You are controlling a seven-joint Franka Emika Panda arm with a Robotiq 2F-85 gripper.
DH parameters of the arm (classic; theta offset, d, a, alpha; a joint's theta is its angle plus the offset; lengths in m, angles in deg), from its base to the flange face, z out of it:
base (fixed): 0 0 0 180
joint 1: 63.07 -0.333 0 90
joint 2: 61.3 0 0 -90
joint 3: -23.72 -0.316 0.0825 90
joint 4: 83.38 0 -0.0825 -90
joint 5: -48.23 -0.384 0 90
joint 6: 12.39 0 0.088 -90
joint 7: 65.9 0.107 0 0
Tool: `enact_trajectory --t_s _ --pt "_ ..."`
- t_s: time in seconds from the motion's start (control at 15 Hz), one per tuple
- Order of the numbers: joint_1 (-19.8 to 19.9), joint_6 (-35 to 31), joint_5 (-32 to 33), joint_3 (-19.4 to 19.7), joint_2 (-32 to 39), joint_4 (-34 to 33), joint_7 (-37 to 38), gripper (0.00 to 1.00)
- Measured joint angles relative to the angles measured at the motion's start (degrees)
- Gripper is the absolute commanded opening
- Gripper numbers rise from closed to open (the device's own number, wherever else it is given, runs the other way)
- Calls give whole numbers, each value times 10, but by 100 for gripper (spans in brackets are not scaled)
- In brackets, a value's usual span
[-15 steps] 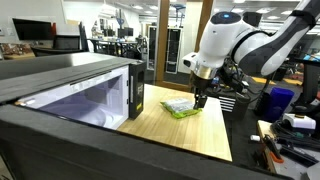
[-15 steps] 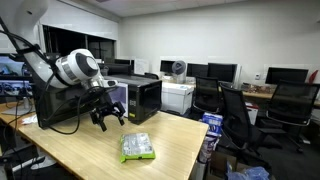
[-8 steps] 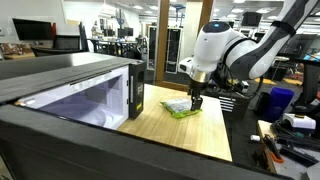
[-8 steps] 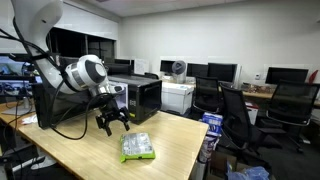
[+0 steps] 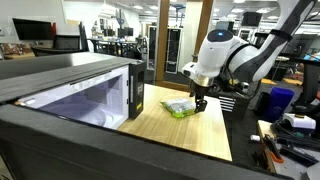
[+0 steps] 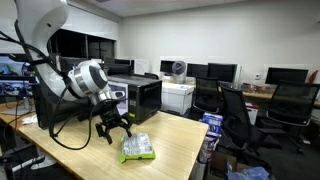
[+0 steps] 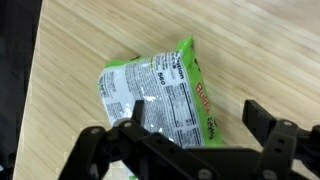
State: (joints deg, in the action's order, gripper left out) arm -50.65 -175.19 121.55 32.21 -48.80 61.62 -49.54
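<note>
The near half of the snack packet comes next for my gripper, which moves down and eases outward onto it, because the packet lies flat below my open fingers.
A green and white snack packet [image 7: 160,92] lies flat on the light wooden table [image 7: 260,50]. It also shows in both exterior views [image 5: 180,109] [image 6: 137,148]. My gripper [image 7: 192,120] is open and hovers just above the packet, its fingers spread over the packet's near end without holding it. In the exterior views the gripper [image 5: 201,103] [image 6: 117,130] hangs close over the packet's edge.
A black microwave-like box with an open lit interior [image 5: 85,92] stands on the table beside the packet; it also shows in an exterior view [image 6: 140,98]. Office chairs [image 6: 235,115], monitors and a printer [image 6: 177,95] stand beyond the table's edge.
The gripper has moved down and closer to the packet. The packet has not moved.
</note>
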Motion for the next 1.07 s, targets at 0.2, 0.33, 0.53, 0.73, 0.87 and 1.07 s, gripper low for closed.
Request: enact_trajectory --t_s 0.2,0.33,0.53,0.73,0.87,1.07 --pt "9 -22 54 25 38 -27 21 100" --pt "11 -34 85 37 68 -54 46 100" --pt "11 -64 107 41 114 -87 70 75" --pt "8 -76 153 40 137 -116 108 59" --pt "4 -77 200 40 140 -132 159 46" --pt "-5 -75 273 35 133 -148 245 24"
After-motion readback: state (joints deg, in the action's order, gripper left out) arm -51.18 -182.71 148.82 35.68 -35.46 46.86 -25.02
